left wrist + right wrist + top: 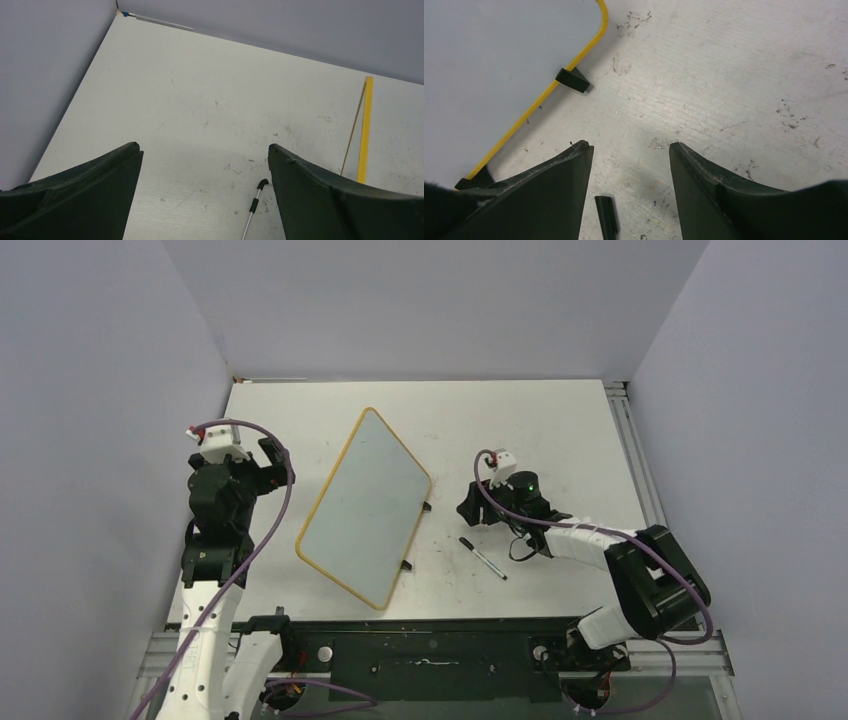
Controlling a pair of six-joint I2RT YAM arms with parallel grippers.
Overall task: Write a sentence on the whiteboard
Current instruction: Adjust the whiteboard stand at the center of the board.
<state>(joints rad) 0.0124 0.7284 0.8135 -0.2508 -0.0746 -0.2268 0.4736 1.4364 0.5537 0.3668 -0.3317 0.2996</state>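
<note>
The whiteboard's far clip foot juts below my right gripper and to its left in the top view, so the gripper moves that way and down next, fingers astride it.
The whiteboard, pale and glossy with a thin yellow frame, lies tilted on the table's middle; its face shows no writing, so the sentence is not in view. A marker with a black cap lies flat on the table right of the board. My right gripper hovers just behind it, open; in the right wrist view the marker's black end lies on the table below the gap of the right gripper, untouched. My left gripper stands open left of the board, and in its wrist view the left gripper is empty.
Two black clip feet sit on the board's right edge. The board's yellow frame shows at the right of the left wrist view, with a thin white rod with black tips on the table. Grey walls enclose the white tabletop.
</note>
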